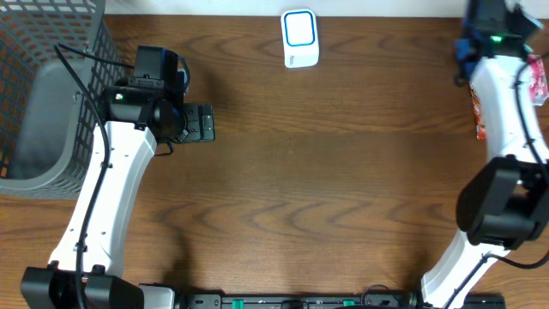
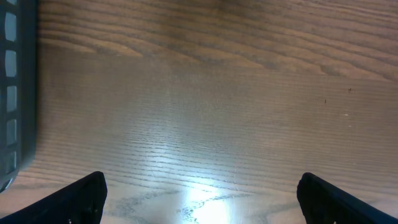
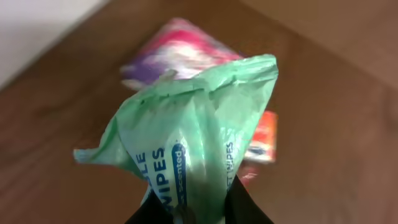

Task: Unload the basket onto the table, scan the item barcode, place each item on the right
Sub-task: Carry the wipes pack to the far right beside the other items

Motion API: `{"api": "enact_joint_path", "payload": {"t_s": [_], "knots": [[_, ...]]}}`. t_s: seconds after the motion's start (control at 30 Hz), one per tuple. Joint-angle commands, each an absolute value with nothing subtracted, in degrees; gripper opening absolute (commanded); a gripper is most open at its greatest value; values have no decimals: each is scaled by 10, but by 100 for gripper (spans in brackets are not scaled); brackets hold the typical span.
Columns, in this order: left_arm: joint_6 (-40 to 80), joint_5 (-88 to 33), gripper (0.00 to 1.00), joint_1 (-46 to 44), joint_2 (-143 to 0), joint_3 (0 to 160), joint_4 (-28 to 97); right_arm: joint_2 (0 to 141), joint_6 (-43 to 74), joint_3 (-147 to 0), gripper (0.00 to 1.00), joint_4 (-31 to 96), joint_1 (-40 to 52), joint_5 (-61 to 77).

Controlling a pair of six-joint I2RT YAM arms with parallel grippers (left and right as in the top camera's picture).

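The robot's right gripper needs to move back, go down and let go of the wipes on bare wood (image 3: 300, 175) beside the red packet, because that spot is below and back of the wipes.
In the right wrist view my right gripper (image 3: 199, 208) is shut on a green pack of wet wipes (image 3: 199, 124), which hangs crumpled above the table. No barcode shows on the pack's visible side. The white scanner with a blue-edged window (image 1: 300, 39) lies at the table's far edge, left of the right arm (image 1: 497, 77). My left gripper (image 2: 202, 205) stands wide open over bare wood, with nothing between its fingers (image 2: 81, 199). From overhead, the left gripper (image 1: 196, 124) sits right of the basket.
A grey mesh basket (image 1: 43, 103) fills the left side of the table. Pink and red packets (image 1: 536, 81) lie at the right edge, also blurred under the wipes as a pink packet (image 3: 180, 53) and a red one (image 3: 264, 137).
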State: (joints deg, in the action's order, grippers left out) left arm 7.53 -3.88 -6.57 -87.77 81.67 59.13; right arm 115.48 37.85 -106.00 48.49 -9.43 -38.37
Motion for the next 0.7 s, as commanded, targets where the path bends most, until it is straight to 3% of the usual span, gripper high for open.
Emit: {"api": "enact_joint_path", "payload": {"t_s": [0.0, 0.4, 0.67], "knots": [[80, -29, 98, -65, -880, 815, 593, 1155, 467, -1060, 2, 513, -142, -390], [80, -29, 98, -65, -880, 815, 593, 1175, 467, -993, 1, 521, -258, -324], [80, -29, 98, -65, -880, 815, 593, 1178, 467, -888, 1, 458, -307, -324]]}}
